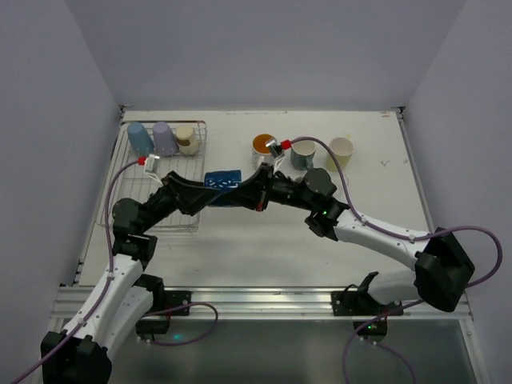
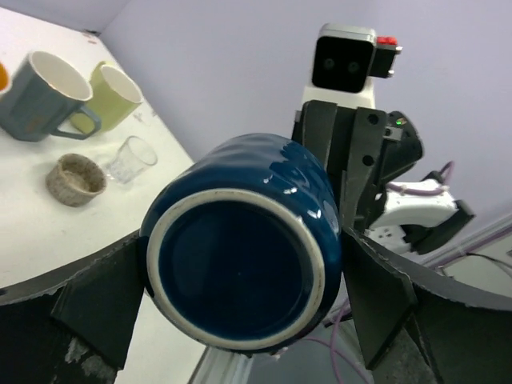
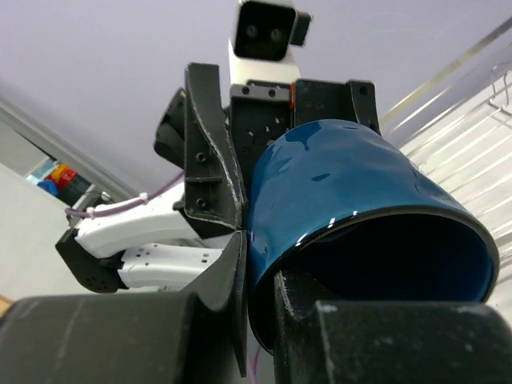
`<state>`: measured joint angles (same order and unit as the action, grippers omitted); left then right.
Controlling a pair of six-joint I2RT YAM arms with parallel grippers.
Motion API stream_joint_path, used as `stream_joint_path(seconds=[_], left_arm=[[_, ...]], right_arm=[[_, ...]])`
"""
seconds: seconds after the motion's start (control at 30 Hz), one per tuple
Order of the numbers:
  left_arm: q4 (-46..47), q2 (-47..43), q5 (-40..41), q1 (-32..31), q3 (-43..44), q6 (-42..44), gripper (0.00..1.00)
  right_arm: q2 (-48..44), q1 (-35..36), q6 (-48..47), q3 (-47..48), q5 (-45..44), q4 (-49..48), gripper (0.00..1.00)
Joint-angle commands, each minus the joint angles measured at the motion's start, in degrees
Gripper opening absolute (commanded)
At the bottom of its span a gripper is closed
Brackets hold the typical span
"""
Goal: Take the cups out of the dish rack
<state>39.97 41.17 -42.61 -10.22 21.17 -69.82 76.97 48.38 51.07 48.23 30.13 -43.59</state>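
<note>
Next, my right gripper tilts fingers-down and lowers the mug toward the table beside the orange-inside cup, away from the rack. The navy mug (image 1: 222,178) hangs sideways.
A navy mug (image 1: 222,178) hangs above the table between both grippers. My left gripper (image 1: 210,186) is open around its body; the left wrist view shows the mug's base (image 2: 240,256) between the two fingers (image 2: 96,308). My right gripper (image 1: 250,190) is shut on its rim, one finger inside the mug (image 3: 360,200) and one outside. The silver wire dish rack (image 1: 112,188) holds a light blue cup (image 1: 140,138), a lavender cup (image 1: 165,138) and a beige cup (image 1: 187,139) at its far end.
On the table stand an orange-inside cup (image 1: 263,147), a grey mug (image 1: 302,154) and a pale yellow-green cup (image 1: 341,150). The left wrist view also shows a tiny clear glass (image 2: 132,158) and a low speckled cup (image 2: 74,178). White walls enclose the table.
</note>
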Motion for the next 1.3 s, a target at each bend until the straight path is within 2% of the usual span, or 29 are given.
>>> stream_joint_path(seconds=[0.0, 0.03, 0.07, 0.13, 0.17, 0.23, 0.27, 0.37, 0.57, 0.77, 1.03, 1.1, 1.13, 1.23, 1.27], left_arm=[[-14.52, -2.31, 3.14, -0.24, 8.34, 16.53, 1.00], [-23.79, -2.67, 6.19, -0.24, 10.28, 20.13, 1.00], [-28.49, -2.93, 8.57, -0.24, 14.47, 27.99, 1.00], [-40.25, -3.64, 16.10, -0.24, 18.10, 35.07, 1.00], [-43.97, -3.90, 18.68, -0.24, 20.12, 40.59, 1.00], [-49.60, -4.60, 24.82, -0.24, 20.93, 44.76, 1.00], [-50.59, -4.87, 26.60, -0.33, 20.67, 46.77, 1.00], [-51.48, -6.19, 30.47, -0.50, 18.21, 48.89, 1.00], [-53.06, -5.66, 33.38, -0.68, 18.29, 50.84, 1.00], [-53.85, -5.92, 35.14, -1.03, 18.12, 51.19, 1.00], [-53.76, -4.87, 35.49, -0.94, 18.38, 51.19, 1.00], [-53.76, -4.26, 35.84, -0.94, 18.56, 51.19, 1.00], [-53.76, -3.99, 36.10, -0.94, 18.73, 51.02, 1.00], [-53.76, -2.33, 36.63, -0.94, 19.61, 50.49, 1.00], [-53.68, -1.19, 36.63, -0.94, 19.87, 50.23, 1.00]], right_arm=[[-2.52, -0.39, -7.11, 1.35, -5.96, 10.08, 0.00], [-3.22, -0.39, -8.43, 1.52, -7.44, 12.80, 0.00], [-3.75, -0.39, -11.92, 2.13, -8.76, 20.84, 0.00], [-4.81, -0.39, -15.54, 4.05, -13.05, 28.53, 0.00], [-4.81, -0.48, -19.13, 5.11, -14.38, 36.13, 0.00], [-2.62, -0.74, -22.93, 9.57, -18.85, 43.56, 0.00], [-1.48, -0.83, -26.25, 11.34, -20.45, 50.29, 0.00], [5.28, -0.92, -31.88, 19.51, -26.67, 61.64, 0.00], [19.08, -1.01, -38.75, 31.56, -34.78, 71.78, 0.00], [30.06, -1.09, -42.28, 39.66, -38.30, 76.55, 0.00], [36.67, -1.80, -45.09, 44.93, -39.71, 79.88, 0.01], [37.37, -1.80, -45.18, 45.29, -39.88, 80.16, 0.07], [37.29, -1.80, -45.09, 45.11, -40.06, 80.24, 0.20], [35.80, -1.80, -45.00, 44.76, -40.32, 80.24, 0.40], [35.19, -1.80, -44.83, 44.67, -40.33, 80.07, 0.53]])
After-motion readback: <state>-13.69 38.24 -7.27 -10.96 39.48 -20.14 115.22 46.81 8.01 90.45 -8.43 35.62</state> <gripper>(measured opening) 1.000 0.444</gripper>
